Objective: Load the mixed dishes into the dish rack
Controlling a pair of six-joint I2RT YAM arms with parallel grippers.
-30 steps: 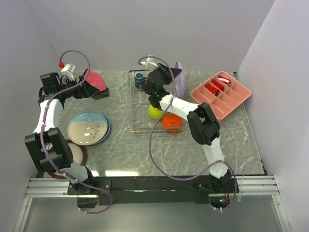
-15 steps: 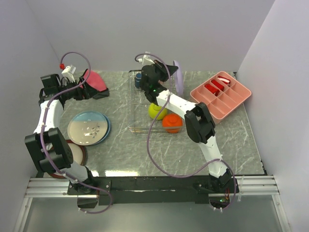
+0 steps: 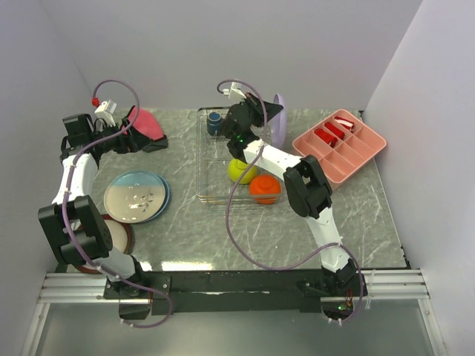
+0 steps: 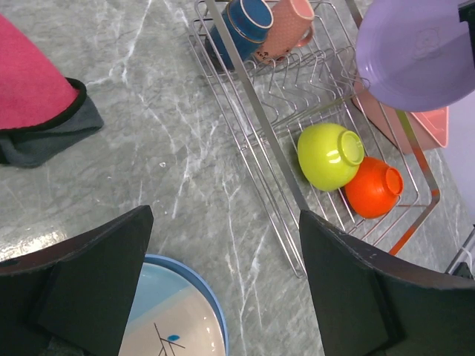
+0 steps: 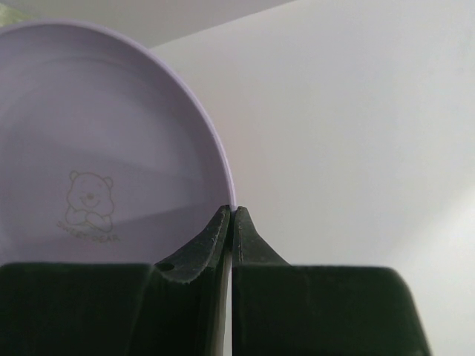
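My right gripper shifts slightly toward the dark blue mug next before opening, since the lavender plate hangs over the rack's side by the pink tray.
My right gripper [image 3: 267,113] [image 5: 231,211] is shut on the rim of the lavender plate [image 3: 277,122] [image 5: 96,148], holding it on edge above the far right corner of the dish rack [image 3: 202,159] [image 4: 261,130]. In the rack lie the dark blue mug [image 3: 214,121] [image 4: 241,22], the small pink cup [image 4: 287,30], the yellow-green bowl [image 3: 238,171] [image 4: 330,156] and the orange bowl [image 3: 264,189] [image 4: 373,187]. My left gripper [image 3: 152,141] [image 4: 223,297] hangs open and holds nothing, above bare table left of the rack. The light-blue plate [image 3: 136,196] [image 4: 178,319] and the red-rimmed cream plate [image 3: 120,236] lie at the left.
A red-pink folded cloth [image 3: 145,122] [image 4: 33,89] lies at the back left, close by my left gripper. A pink compartment tray [image 3: 340,144] with red items stands at the back right. White walls close in the table on three sides.
My right wrist shifted slightly left over the back of the rack and came back, the lavender plate still in its grip. The left arm has not moved.
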